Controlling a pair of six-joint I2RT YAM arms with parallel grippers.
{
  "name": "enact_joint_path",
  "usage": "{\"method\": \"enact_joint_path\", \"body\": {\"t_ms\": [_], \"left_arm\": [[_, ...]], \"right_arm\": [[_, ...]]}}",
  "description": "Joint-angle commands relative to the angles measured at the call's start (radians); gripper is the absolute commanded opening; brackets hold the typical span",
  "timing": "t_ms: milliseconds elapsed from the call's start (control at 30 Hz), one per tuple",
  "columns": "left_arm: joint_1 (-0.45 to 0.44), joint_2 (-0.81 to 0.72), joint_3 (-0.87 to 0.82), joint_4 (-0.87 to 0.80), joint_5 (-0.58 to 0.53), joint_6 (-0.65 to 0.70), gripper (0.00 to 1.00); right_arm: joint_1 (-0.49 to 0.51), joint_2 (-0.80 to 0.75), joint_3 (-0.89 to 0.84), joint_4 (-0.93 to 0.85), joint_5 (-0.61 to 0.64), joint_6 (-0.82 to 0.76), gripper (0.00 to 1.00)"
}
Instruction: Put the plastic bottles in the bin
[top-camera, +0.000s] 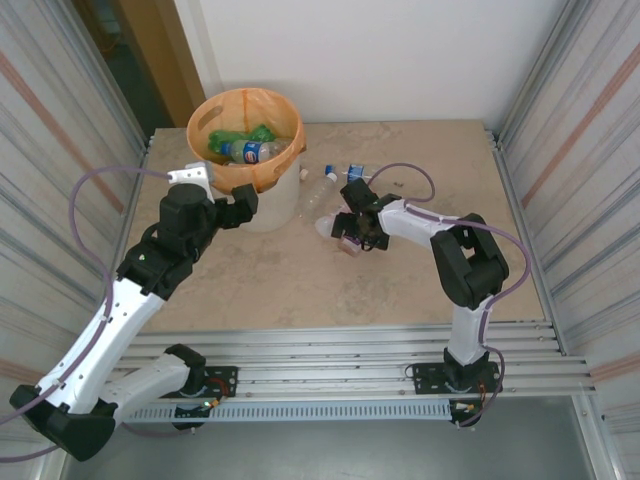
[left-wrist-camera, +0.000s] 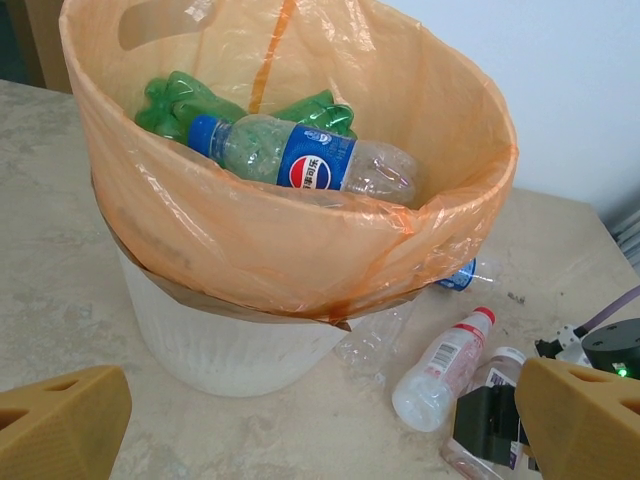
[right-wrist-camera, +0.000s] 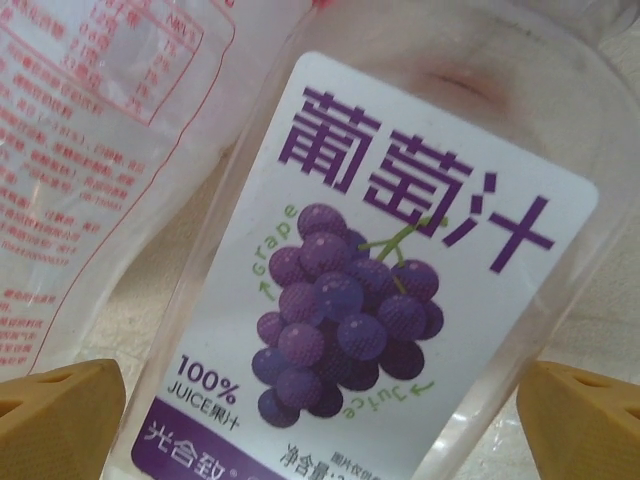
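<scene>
I should lower my right gripper around the labelled body of the grape juice bottle before I close it, since its open fingers are already on either side.
The white bin (top-camera: 262, 208) with its orange bag (left-wrist-camera: 300, 240) stands at the back left, holding green bottles (left-wrist-camera: 185, 100) and a clear Pepsi bottle (left-wrist-camera: 318, 165). My left gripper (top-camera: 240, 205) hovers by the bin's front wall, open with nothing between its fingers (left-wrist-camera: 60, 420). To the bin's right lie several bottles on the table: a clear crushed one (left-wrist-camera: 378, 345), a white one with a red cap (left-wrist-camera: 445, 365) and a blue-labelled one (left-wrist-camera: 460, 277). My right gripper (top-camera: 350, 237) is low over a grape juice bottle (right-wrist-camera: 380, 300), open, with a finger on either side of it.
A bottle with red print (right-wrist-camera: 90, 130) lies right beside the grape juice bottle. Striped curtains close in the beige table (top-camera: 300, 290) on the left and right, and a white wall stands behind. The near half of the table offers free room.
</scene>
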Motion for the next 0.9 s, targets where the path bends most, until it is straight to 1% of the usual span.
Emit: {"method": "enact_joint_path", "body": {"t_ms": [0, 300, 433, 467, 600, 867], "left_arm": [[-0.004, -0.005, -0.004, 0.023, -0.011, -0.019, 0.99], [-0.003, -0.006, -0.004, 0.024, -0.015, -0.022, 0.99], [-0.004, -0.001, -0.001, 0.020, -0.014, -0.023, 0.99], [-0.004, -0.002, -0.001, 0.020, -0.012, -0.023, 0.99], [-0.004, 0.001, -0.001, 0.023, -0.012, -0.028, 0.99], [-0.004, -0.001, 0.005, 0.026, 0.005, -0.035, 0.99]], "right_arm": [[-0.012, 0.036, -0.001, -0.004, 0.022, -0.016, 0.95], [-0.008, 0.078, 0.013, -0.023, 0.051, -0.066, 0.79], [-0.008, 0.071, 0.007, -0.033, 0.057, -0.082, 0.66], [-0.008, 0.064, 0.002, -0.034, 0.059, -0.084, 0.64], [-0.006, 0.001, -0.032, -0.036, 0.079, -0.094, 0.53], [-0.006, -0.197, -0.115, -0.038, 0.114, -0.145, 0.41]]}}
